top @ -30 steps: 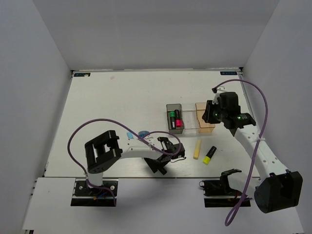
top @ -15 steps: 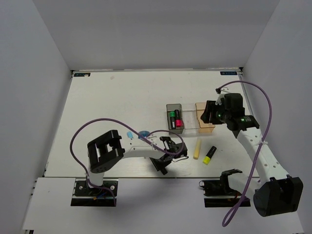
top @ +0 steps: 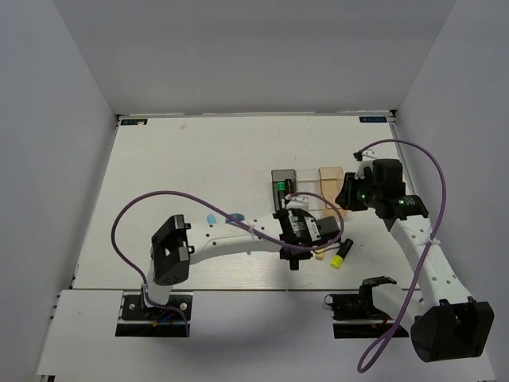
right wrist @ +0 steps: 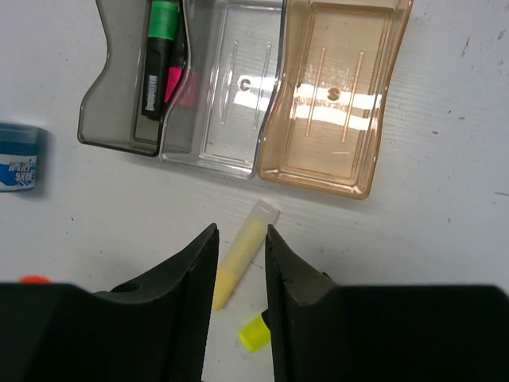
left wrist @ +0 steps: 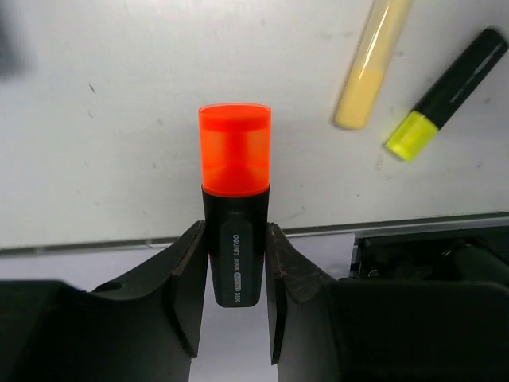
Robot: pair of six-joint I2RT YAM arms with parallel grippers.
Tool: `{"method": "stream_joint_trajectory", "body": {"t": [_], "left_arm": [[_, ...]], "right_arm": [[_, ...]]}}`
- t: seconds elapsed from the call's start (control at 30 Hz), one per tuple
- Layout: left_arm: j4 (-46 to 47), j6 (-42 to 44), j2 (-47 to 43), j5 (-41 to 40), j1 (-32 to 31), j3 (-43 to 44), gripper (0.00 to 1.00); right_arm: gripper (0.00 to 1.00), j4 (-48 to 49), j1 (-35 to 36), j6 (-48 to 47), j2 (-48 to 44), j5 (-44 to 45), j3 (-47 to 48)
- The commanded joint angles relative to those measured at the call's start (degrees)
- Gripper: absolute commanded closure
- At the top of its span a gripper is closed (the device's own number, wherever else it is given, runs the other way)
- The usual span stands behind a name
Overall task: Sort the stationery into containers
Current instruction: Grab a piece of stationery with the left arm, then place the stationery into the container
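I will next swing my left gripper outward over the dark grey bin (top: 283, 183) and release the black body inside, as the green-capped and pink-capped highlighters already lie there.
My left gripper (left wrist: 235, 232) is shut on the black body of an orange-capped highlighter (left wrist: 234, 151) and holds it above the table's front edge; in the top view the left gripper (top: 295, 255) is just in front of the bins. A pale yellow stick (left wrist: 374, 64) and a yellow-capped highlighter (left wrist: 445, 94) lie on the table to its right. My right gripper (right wrist: 236, 239) is open and empty, above the pale yellow stick (right wrist: 238, 256). The dark grey bin (right wrist: 119, 87) holds a green-capped highlighter (right wrist: 160, 48) and a pink-capped highlighter (right wrist: 175, 83). The clear bin (right wrist: 219, 87) and the tan-orange bin (right wrist: 334, 103) are empty.
A blue roll (right wrist: 17, 157) stands left of the bins, and a light blue stick (top: 211, 219) lies beside it, partly behind the left arm. Purple cables loop over both arms. The right arm's base mount (top: 358, 301) sits below the table's front edge.
My left arm has swung to the right, from near the front edge to just in front of the bins. My right gripper has drifted slightly right and nearer.
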Motion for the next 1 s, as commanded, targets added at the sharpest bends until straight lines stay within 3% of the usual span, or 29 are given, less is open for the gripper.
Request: {"method": "stream_joint_trajectory", "body": {"t": [0.0,0.17,0.23,0.3,0.4,0.83,0.87,0.97], "left_arm": [[-0.6,13.54,-5.98,-3.84,4.9,2.52,1.0],[6.37,25.95,-4.69,3.98,16.84,5.13,1.0],[7.69,30.33,-1.78,6.45,21.42,8.3,1.0],[8.3,32.27,2.78,9.78,24.41,11.73,1.0],[9.36,32.46,7.88,14.89,28.81,15.52,1.0],[15.69,30.79,14.66,23.16,31.9,17.63,1.0],[15.95,30.7,14.66,23.16,31.9,17.63,0.99],[15.95,30.53,14.84,24.04,31.9,16.84,0.75]], "right_arm": [[0.66,-1.67,-0.78,-1.7,-1.68,-2.07,-1.87],[0.58,-3.34,-1.04,-2.58,-1.86,-3.73,-2.23],[0.49,-4.13,-1.13,-4.16,-2.21,-4.62,-3.02],[0.43,-4.14,-1.13,-4.6,-3.09,-6.29,-3.99],[0.41,-4.22,-1.13,-7.15,-4.06,-7.17,-5.39],[0.4,-4.93,-1.22,-7.32,-2.83,-7.26,-6.63],[0.4,-5.1,-1.39,-7.5,-2.92,-7.26,-6.89],[0.38,-5.01,-1.22,-7.5,-2.74,-7.34,-7.15]]}}
